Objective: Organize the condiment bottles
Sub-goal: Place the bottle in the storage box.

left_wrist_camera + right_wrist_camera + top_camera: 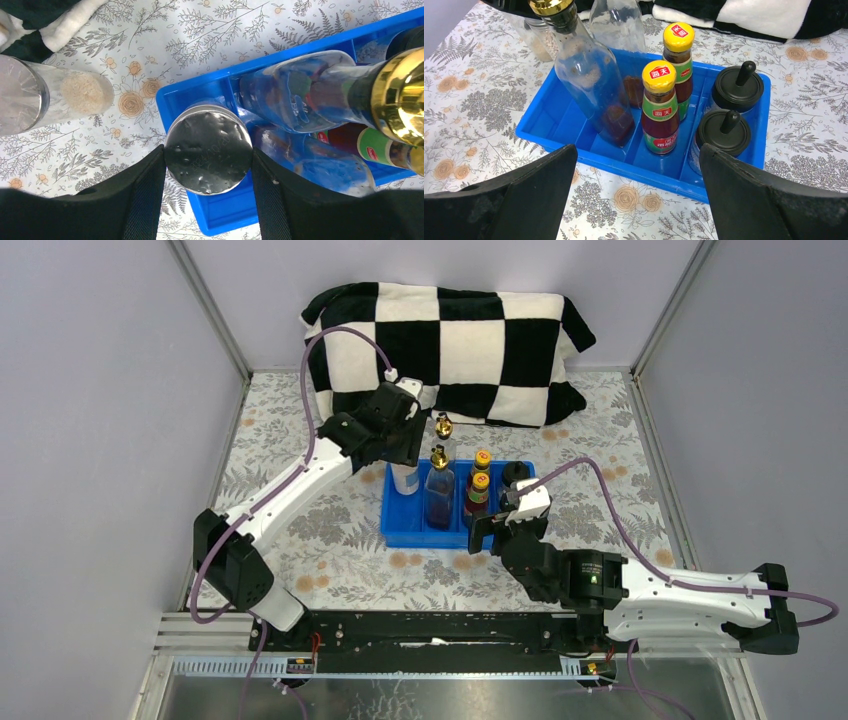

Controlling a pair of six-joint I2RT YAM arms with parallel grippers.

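Observation:
The far part of the tray's end section [405, 487] [203, 103] is empty. My left gripper needs to move the jar almost straight down into that part next.
My left gripper [207, 154] is shut on the silver lid of a clear grey-lidded jar [208, 142], held upright over the left end of the blue tray [225, 210]. A second jar [60, 95] with pale grains stands on the cloth left of the tray. Two gold-topped bottles [591, 80] [616, 25], two yellow-capped sauce bottles [660, 107] [679, 55] and two black-capped shakers [724, 132] [739, 87] stand in the tray [559, 120]. My right gripper [636, 150] hangs open at the tray's near edge, with nothing between its fingers.
A black-and-white checkered cloth bundle [450, 345] lies at the back of the table, just behind the tray [400, 530]. Grey walls with metal rails close the left, right and back sides. The floral tablecloth [300, 530] covers the table.

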